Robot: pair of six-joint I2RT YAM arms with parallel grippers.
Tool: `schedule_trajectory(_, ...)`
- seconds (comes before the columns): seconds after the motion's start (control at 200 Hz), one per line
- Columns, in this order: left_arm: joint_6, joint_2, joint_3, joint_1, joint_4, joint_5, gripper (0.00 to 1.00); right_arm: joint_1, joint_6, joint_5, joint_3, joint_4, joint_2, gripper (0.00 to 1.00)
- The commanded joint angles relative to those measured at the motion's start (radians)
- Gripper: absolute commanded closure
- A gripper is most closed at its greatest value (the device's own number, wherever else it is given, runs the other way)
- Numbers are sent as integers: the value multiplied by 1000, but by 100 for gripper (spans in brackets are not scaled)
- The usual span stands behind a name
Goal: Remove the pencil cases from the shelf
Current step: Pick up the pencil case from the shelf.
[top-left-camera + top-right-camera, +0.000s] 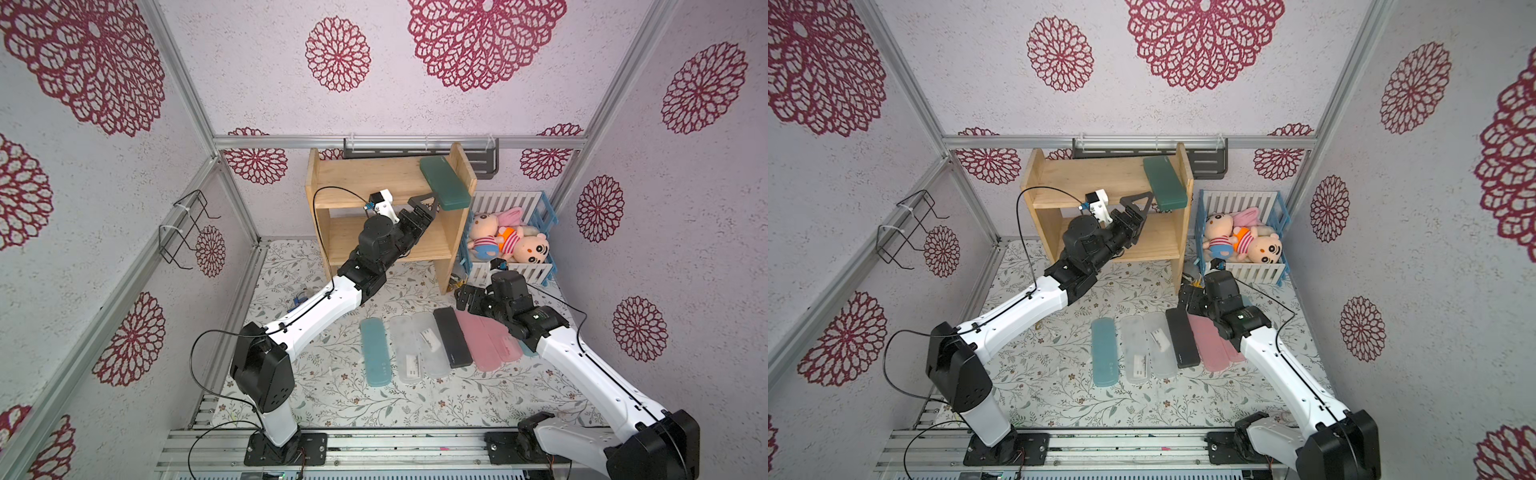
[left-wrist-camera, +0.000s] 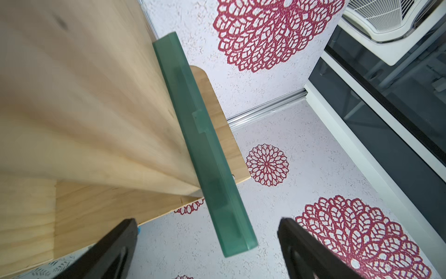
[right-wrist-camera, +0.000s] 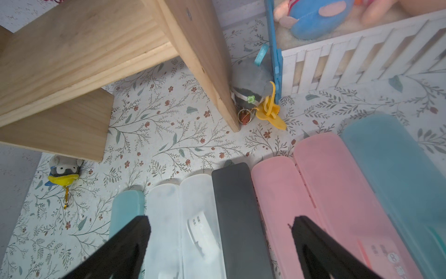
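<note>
The green case's near end (image 1: 456, 200) lies toward the crate side, where it overhangs the shelf (image 1: 374, 174), so my left gripper will push its fingers that way around it next.
A dark green pencil case (image 1: 444, 183) (image 1: 1165, 185) lies at the right end of the wooden shelf's (image 1: 374, 174) top tier, its near end jutting past the front edge. My left gripper (image 1: 428, 202) (image 2: 207, 221) is open just under that end; the case (image 2: 205, 145) is still beyond the fingertips, untouched. Several pencil cases lie side by side on the mat: light blue (image 1: 375, 351), two frosted white (image 1: 407, 349), black (image 1: 453, 336), two pink (image 1: 478, 345), and another light blue (image 3: 398, 169). My right gripper (image 1: 463, 297) (image 3: 220, 218) hangs open over the black one's far end.
A white-and-blue slatted crate (image 1: 507, 203) of plush toys stands right of the shelf. A dark grey rack (image 1: 484, 160) hangs on the back wall and a wire holder (image 1: 187, 228) on the left wall. Small plush keychains (image 3: 64, 170) (image 3: 251, 94) lie by the shelf legs.
</note>
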Motion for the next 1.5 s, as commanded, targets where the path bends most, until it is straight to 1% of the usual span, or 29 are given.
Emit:
schedule_trajectory(0.0,-19,33,55,-19,11,42,2,-24,-38,-41,10,20,-22,1)
schedule_trajectory(0.125,-22,73,114,-28,-9,47,0,-43,-52,-60,9,18,-22,1)
schedule_trajectory(0.32,-32,142,211,-40,-40,66,6,-66,-66,-78,6,12,-29,1)
schedule_trajectory(0.37,-36,156,228,-41,-43,70,9,-70,-68,-82,5,9,-33,1)
schedule_trajectory(0.41,-38,164,235,-41,-37,73,13,-73,-68,-85,3,8,-36,1)
schedule_trajectory(0.455,-38,173,244,-43,-26,82,23,-78,-69,-88,0,6,-41,1)
schedule_trajectory(0.475,-39,178,249,-44,-26,85,31,-78,-69,-89,-1,6,-42,1)
schedule_trajectory(0.505,-42,184,256,-43,-25,94,39,-81,-70,-88,-3,5,-45,1)
schedule_trajectory(0.545,-47,187,263,-44,-23,102,47,-83,-70,-89,-5,4,-47,1)
schedule_trajectory(0.575,-49,188,264,-44,-20,105,51,-84,-70,-90,-6,3,-48,1)
schedule_trajectory(0.62,-51,188,260,-46,-14,106,55,-86,-71,-94,-7,3,-49,1)
schedule_trajectory(0.69,-51,188,249,-46,-7,103,57,-87,-70,-96,-8,3,-51,1)
schedule_trajectory(0.735,-49,183,237,-46,0,101,60,-87,-70,-97,-9,1,-52,1)
schedule_trajectory(0.821,-44,169,217,-45,13,97,68,-88,-70,-97,-10,1,-55,1)
schedule_trajectory(1.001,-19,123,139,-47,46,73,92,-87,-69,-87,-15,0,-78,1)
schedule_trajectory(1.106,-11,96,86,-46,90,63,100,-87,-67,-80,-15,0,-101,1)
schedule_trajectory(1.141,-3,85,70,-47,93,65,100,-87,-66,-80,-14,1,-112,1)
schedule_trajectory(1.201,24,65,44,-47,96,71,100,-86,-62,-79,-9,6,-133,1)
schedule_trajectory(1.266,84,27,-3,-49,115,87,100,-81,-57,-97,2,17,-159,1)
schedule_trajectory(1.361,230,-70,-112,-66,113,78,100,-46,-47,-102,41,24,-192,1)
schedule_trajectory(1.496,431,-247,-319,-97,71,24,100,50,-33,-64,126,32,-211,1)
